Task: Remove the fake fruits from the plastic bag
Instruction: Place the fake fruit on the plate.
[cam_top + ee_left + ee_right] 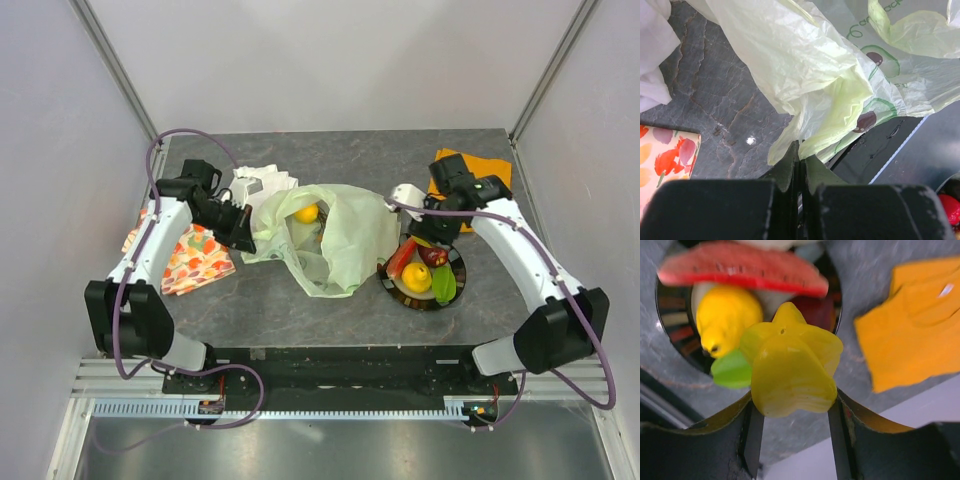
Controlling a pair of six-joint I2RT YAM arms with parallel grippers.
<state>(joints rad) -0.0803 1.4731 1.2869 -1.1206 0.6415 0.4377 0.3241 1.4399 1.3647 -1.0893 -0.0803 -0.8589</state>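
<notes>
My right gripper should next go back and down onto the plate's bare rim (459, 267) beside the green piece and release the star fruit, as other fruits fill the rest.
The pale green plastic bag (345, 240) lies crumpled mid-table with a yellow-orange fruit (306, 213) inside its open mouth. My left gripper (240, 228) is shut on the bag's left edge; in the left wrist view its jaws (801, 156) pinch a fold of the bag (815, 65). My right gripper (428, 235) hovers over a dark plate (389, 280). In the right wrist view it (792, 410) is shut on a yellow star fruit (792, 365). Under it lie a yellow pear (725, 317), a red slice (740, 270) and a green piece (730, 371).
A fruit-printed cloth (190, 258) lies left of the bag, a white cloth (262, 185) behind it, and an orange cloth (480, 168) at the back right. The plate also holds a dark red fruit (434, 255). The table's front edge is close to the plate.
</notes>
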